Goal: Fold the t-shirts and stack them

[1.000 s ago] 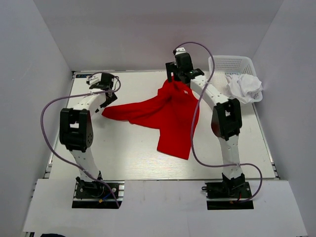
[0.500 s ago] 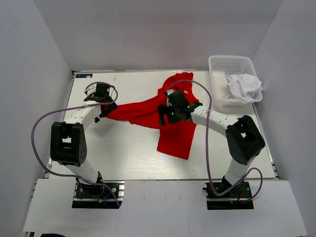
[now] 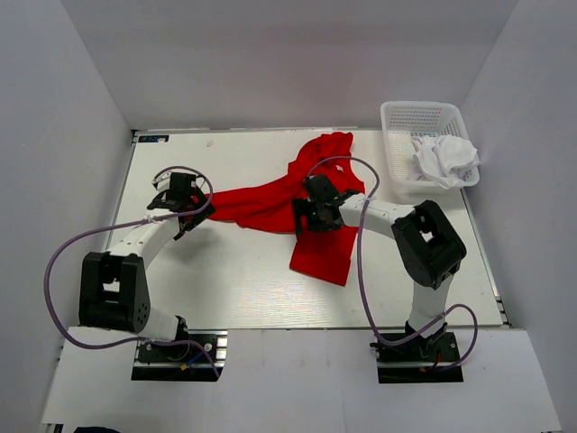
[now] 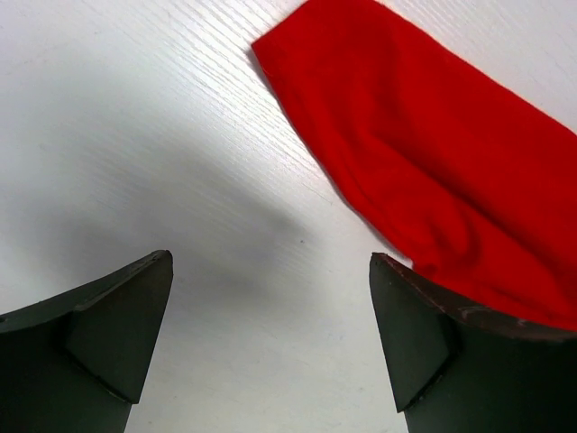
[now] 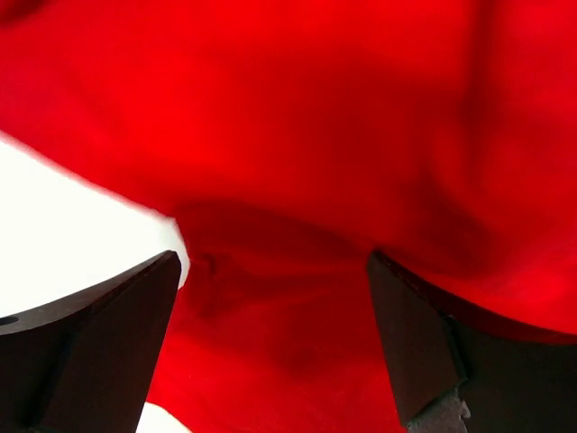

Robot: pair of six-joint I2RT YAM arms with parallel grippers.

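Bare table shows between the fingers of my left gripper, so next I should lower that gripper across onto the red sleeve's end (image 3: pixel 216 206) (image 4: pixel 290 56), to its right in the top view.
The red t-shirt (image 3: pixel 315 194) lies spread out and rumpled in the middle of the table, one sleeve (image 3: pixel 230 206) stretched out to the left. My left gripper (image 3: pixel 187 209) hovers open just off that sleeve's end. In the left wrist view bare table shows at the gripper (image 4: pixel 270 262), with the red t-shirt (image 4: pixel 433 180) to the upper right. My right gripper (image 3: pixel 305 218) is open low over the shirt's middle. Red cloth (image 5: pixel 315 108) fills the right wrist view around the gripper (image 5: pixel 270 257), and nothing is pinched. The white t-shirt (image 3: pixel 446 158) sits bunched in the basket.
A white mesh basket (image 3: pixel 404 122) stands at the far right corner of the white table (image 3: pixel 225 280). Grey walls close in the left, far and right sides. A purple cable loops from each arm.
My right arm has swung back from the far edge by the shirt's collar to low over the shirt's middle. My left gripper has moved a little nearer, staying by the sleeve end.
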